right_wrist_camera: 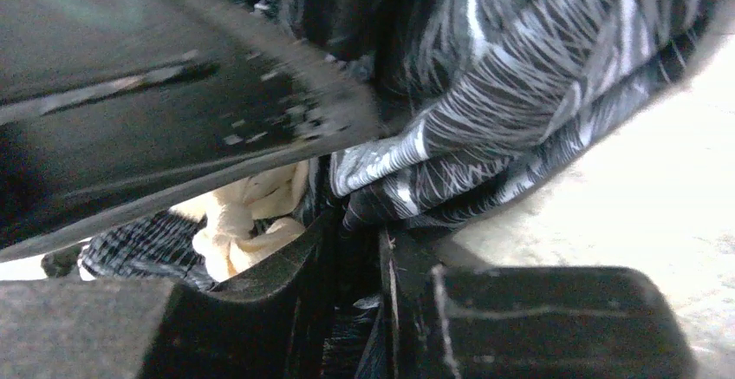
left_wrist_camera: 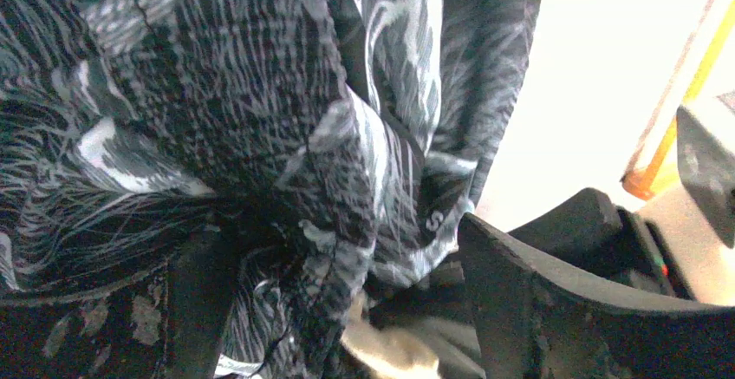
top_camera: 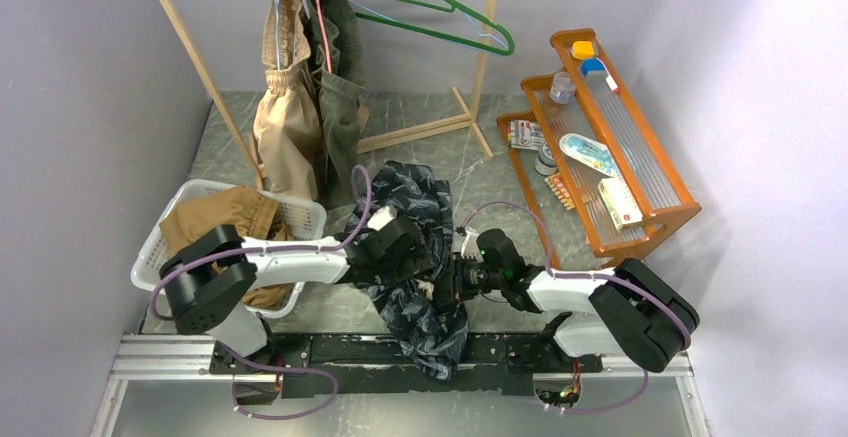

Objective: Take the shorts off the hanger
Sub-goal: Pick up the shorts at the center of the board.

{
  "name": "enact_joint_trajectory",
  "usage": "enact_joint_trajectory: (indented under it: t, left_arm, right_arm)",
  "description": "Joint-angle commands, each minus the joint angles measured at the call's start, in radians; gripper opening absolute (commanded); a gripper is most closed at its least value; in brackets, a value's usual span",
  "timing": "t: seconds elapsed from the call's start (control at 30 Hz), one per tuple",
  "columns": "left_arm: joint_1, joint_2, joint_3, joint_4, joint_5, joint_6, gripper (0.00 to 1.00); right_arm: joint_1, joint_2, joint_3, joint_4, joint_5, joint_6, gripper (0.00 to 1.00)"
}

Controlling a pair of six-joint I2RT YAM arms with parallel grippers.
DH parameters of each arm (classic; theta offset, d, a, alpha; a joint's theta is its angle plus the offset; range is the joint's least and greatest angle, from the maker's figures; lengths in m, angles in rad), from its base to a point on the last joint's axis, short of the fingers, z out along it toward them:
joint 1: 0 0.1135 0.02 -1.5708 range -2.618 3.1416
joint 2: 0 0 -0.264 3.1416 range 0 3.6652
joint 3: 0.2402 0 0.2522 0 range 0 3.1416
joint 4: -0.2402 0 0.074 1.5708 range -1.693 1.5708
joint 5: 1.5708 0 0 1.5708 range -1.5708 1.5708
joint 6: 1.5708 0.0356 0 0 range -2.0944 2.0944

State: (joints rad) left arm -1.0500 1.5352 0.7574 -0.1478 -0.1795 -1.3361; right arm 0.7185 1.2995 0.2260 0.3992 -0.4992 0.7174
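My left gripper stays low over the table next and should close on the patterned shorts' gathered fold between its spread fingers.
The dark navy-black patterned shorts are off the hangers, bunched between my two grippers low over the table, with one end trailing over the front rail. My right gripper is shut on a fold of them, its jaws pinched on the cloth. My left gripper stands open, and the patterned fabric drapes loosely between its wide-apart fingers. Light beige shorts and olive green shorts hang from hangers on the wooden rack. Tan brown shorts lie in the basket.
A white laundry basket sits at the left beside my left arm. An empty green hanger hangs on the wooden rack. An orange shelf with small items stands at the right. Walls close in on both sides.
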Motion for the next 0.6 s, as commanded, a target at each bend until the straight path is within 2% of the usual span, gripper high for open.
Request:
enact_joint_trajectory:
  t: [0.0, 0.23, 0.4, 0.5, 0.57]
  left_arm:
    - [0.003, 0.086, 0.062, -0.066, 0.013, -0.059, 0.93]
    - [0.005, 0.162, 0.067, -0.074, 0.032, -0.087, 0.73]
    - [0.008, 0.154, 0.057, -0.074, 0.011, -0.086, 0.41]
    - [0.008, 0.152, 0.091, -0.111, -0.018, -0.046, 0.09]
    - [0.005, 0.139, 0.122, -0.159, -0.049, -0.021, 0.07]
  right_arm:
    - [0.009, -0.023, -0.042, 0.181, -0.109, 0.068, 0.26]
    - [0.010, -0.064, -0.089, 0.275, -0.136, 0.102, 0.29]
    - [0.011, -0.098, -0.092, 0.243, -0.142, 0.082, 0.30]
    - [0.010, -0.118, -0.084, 0.202, -0.140, 0.063, 0.33]
    - [0.011, -0.151, -0.067, 0.135, -0.112, 0.043, 0.35]
